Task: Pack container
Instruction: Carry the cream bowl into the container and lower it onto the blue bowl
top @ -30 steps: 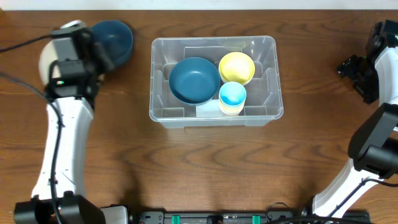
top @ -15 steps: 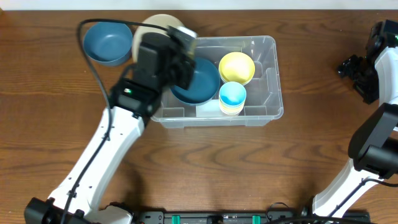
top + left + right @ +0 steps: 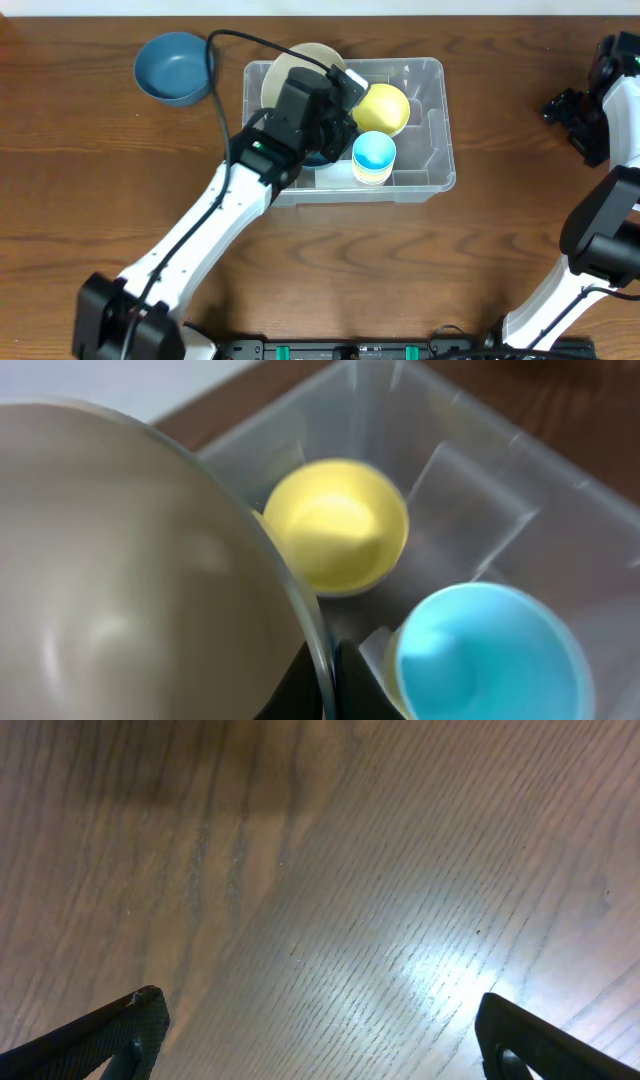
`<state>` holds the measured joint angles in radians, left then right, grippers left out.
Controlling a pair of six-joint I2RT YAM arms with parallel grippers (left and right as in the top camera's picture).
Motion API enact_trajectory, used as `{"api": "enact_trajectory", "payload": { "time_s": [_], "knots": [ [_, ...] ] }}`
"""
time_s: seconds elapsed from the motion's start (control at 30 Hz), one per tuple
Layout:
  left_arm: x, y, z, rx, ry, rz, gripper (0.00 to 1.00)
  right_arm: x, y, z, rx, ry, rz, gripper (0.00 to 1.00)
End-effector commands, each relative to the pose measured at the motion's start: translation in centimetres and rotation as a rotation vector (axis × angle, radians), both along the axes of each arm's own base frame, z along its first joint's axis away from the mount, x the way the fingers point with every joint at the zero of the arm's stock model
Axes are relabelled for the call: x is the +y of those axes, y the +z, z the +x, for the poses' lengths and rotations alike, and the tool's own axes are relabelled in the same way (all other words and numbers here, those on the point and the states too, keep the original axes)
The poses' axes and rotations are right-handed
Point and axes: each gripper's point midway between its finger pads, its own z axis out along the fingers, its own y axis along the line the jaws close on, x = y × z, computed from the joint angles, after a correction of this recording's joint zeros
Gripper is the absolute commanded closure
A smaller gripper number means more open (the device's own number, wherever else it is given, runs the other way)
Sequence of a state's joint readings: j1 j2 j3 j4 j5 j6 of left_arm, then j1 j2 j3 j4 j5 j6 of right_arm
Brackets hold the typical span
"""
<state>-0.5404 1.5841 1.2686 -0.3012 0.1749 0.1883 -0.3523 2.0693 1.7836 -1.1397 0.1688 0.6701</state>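
The beige bowl still hangs above the dark blue bowl. I should next lower my left gripper into the container (image 3: 432,120) and bring the beige bowl down onto the other one.
The clear plastic container (image 3: 432,120) stands at the table's middle back. Inside it are a dark blue bowl (image 3: 318,155), mostly hidden under my left arm, a yellow bowl (image 3: 384,108) and a light blue cup (image 3: 374,152). My left gripper (image 3: 330,685) is shut on the rim of a beige bowl (image 3: 290,62) and holds it over the container's left half. The left wrist view shows the beige bowl (image 3: 130,580), the yellow bowl (image 3: 335,525) and the light blue cup (image 3: 490,650). My right gripper (image 3: 320,1040) is open and empty above bare wood at the far right.
A second dark blue bowl (image 3: 175,68) sits on the table at the back left, outside the container. The right arm (image 3: 600,110) stands at the right edge.
My left arm has swung right from the back left corner with the beige bowl, and now holds it over the container. The dark blue bowl stays at the back left. The right arm is still.
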Motion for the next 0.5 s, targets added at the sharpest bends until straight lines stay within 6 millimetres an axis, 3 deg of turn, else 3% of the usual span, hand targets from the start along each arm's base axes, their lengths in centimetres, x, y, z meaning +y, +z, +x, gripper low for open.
{"api": "enact_trajectory", "payload": {
  "time_s": [0.0,0.17,0.47],
  "knots": [
    [0.0,-0.6,1.0,-0.018,0.010,0.030,0.94,-0.2,0.3,-0.1,-0.006,-0.015,-0.007,0.01],
    [-0.1,-2.1,1.5,0.002,0.016,0.048,0.94,-0.2,0.3,-0.1,-0.006,-0.015,-0.007,0.01],
    [0.3,-2.6,1.5,0.011,0.034,0.068,0.95,-0.2,0.3,-0.1,-0.006,-0.015,-0.007,0.01]
  ]
}}
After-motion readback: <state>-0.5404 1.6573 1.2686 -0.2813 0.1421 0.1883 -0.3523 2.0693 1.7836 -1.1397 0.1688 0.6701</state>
